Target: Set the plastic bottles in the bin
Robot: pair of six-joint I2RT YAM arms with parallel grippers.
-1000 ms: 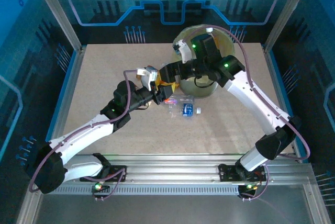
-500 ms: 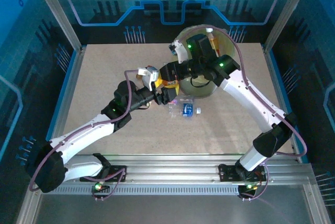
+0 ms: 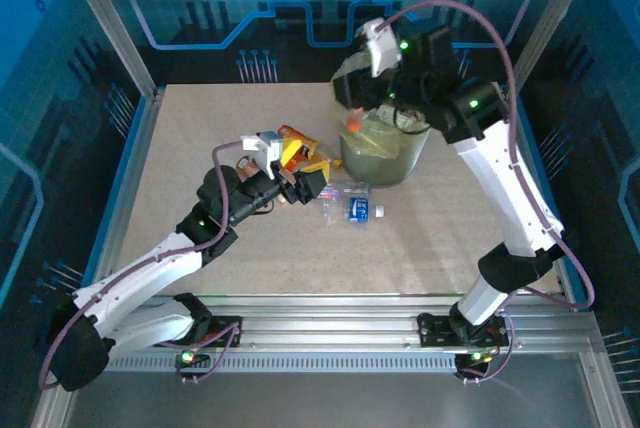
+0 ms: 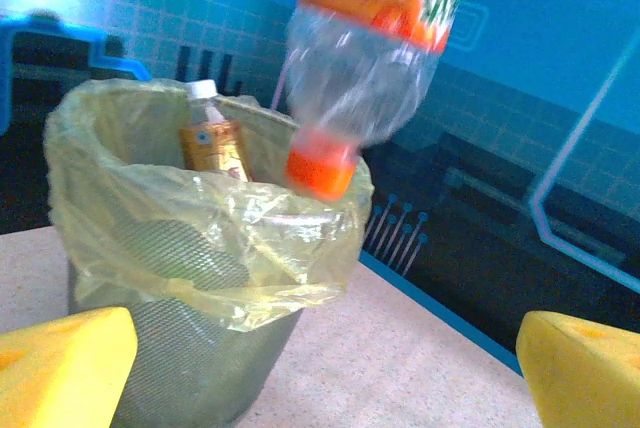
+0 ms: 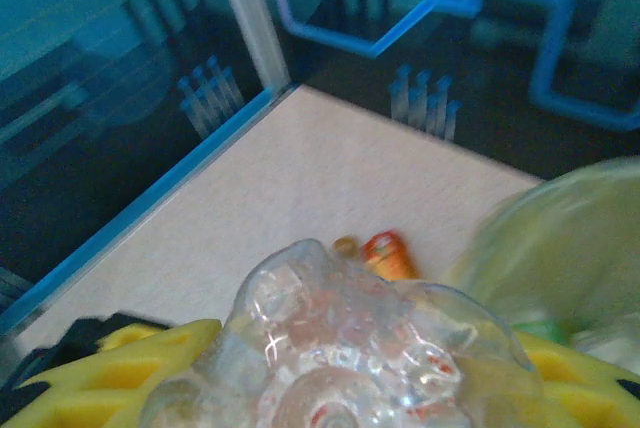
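Observation:
The orange cap is still hanging by the bin's rim, so my right gripper should next go toward the bin's middle and down into the bin's opening [image 3: 388, 120] [image 5: 585, 298] to let go of the bottle.
A clear plastic bottle with an orange label [image 4: 385, 8] hangs cap-down just above the near rim of the bin [image 4: 170, 368], its orange cap [image 3: 352, 124] lowest. My right gripper [image 3: 360, 88] is shut on its upper end. In the right wrist view the bottle's clear base [image 5: 340, 348] sits between the yellow fingers [image 5: 110, 368]. My left gripper [image 3: 305, 165] stands wide open to the left of the bin [image 3: 385, 163], its yellow pads [image 4: 60, 368] holding nothing. A brown bottle with a white cap [image 4: 210, 138] stands inside the bin. Another clear bottle with a blue label [image 3: 352, 207] lies on the table.
The bin's yellow-green bag [image 4: 200, 218] drapes loosely over its rim. A small orange object [image 5: 388, 254] lies on the table left of the bin; what it is I cannot tell. Blue walls and metal posts [image 3: 110, 18] ring the table [image 3: 200, 118].
The orange-labelled bottle passed from my left gripper to my right. The left gripper opened and drew back to the left. The right gripper shut on the bottle and rose over the bin.

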